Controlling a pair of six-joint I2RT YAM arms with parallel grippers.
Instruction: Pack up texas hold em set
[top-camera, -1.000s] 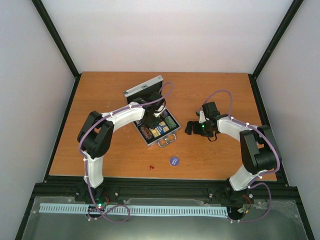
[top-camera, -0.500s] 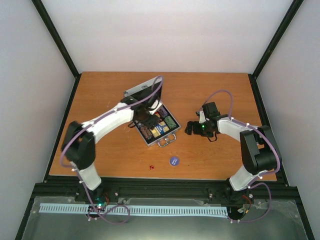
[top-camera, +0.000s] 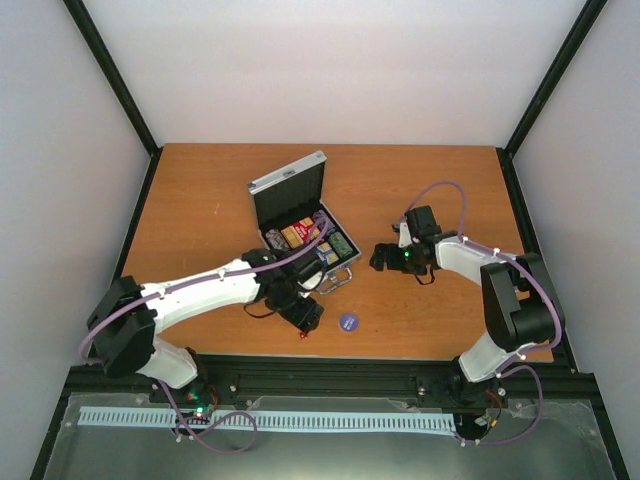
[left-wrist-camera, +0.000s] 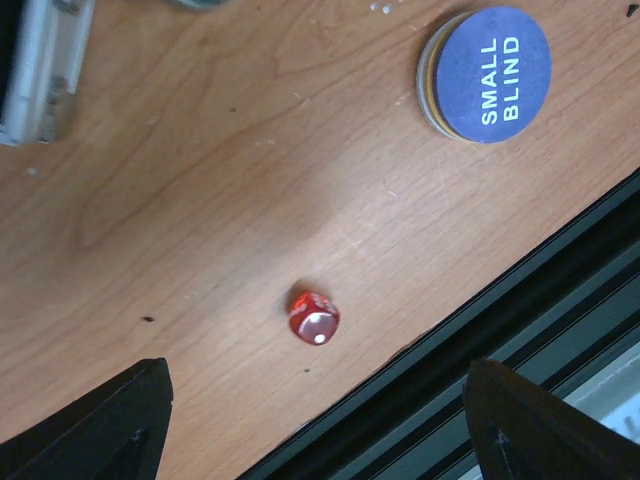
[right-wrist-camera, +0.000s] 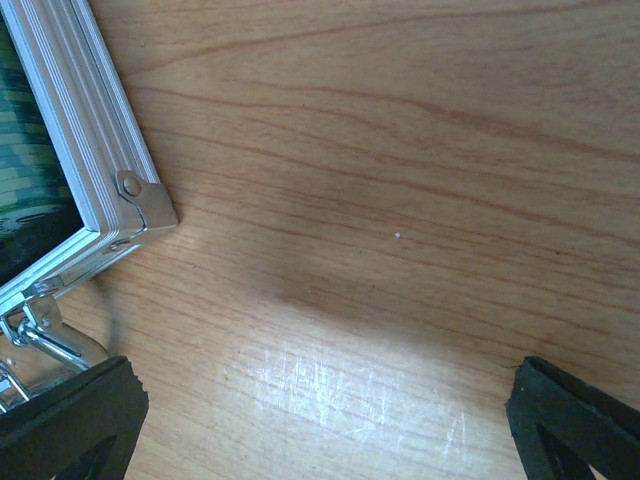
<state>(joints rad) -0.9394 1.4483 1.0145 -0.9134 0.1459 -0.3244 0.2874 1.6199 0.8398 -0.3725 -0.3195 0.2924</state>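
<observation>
My left gripper's fingers are wide enough apart to fit around the die. Next, the gripper will go down over the tiny red die (top-camera: 303, 335) (left-wrist-camera: 314, 317) below it and close.
The silver case (top-camera: 288, 187) stands open mid-table, with chip stacks (top-camera: 322, 250) and a red-orange card box (top-camera: 297, 233) in its black tray. Near the front edge lie a tiny red die (top-camera: 303, 335) and a blue-purple disc (top-camera: 348, 321). My left gripper (top-camera: 304, 318) hovers open just above the die. In the left wrist view the die (left-wrist-camera: 314, 317) sits between and ahead of the wide-apart gripper (left-wrist-camera: 315, 430), touching nothing, and the disc (left-wrist-camera: 485, 72) reads SMALL BLIND. My right gripper (top-camera: 377, 258) is open and empty to the right of the case.
The table's front edge and black rail (left-wrist-camera: 500, 330) run right beside the die. In the right wrist view the case's corner (right-wrist-camera: 100, 170) and its metal latch (right-wrist-camera: 40, 335) lie at the left, with bare wood between the black fingertips (right-wrist-camera: 70, 420).
My left arm has swung from over the open case down to the front edge above the die, and its jaws have opened wide. The right arm has not moved.
</observation>
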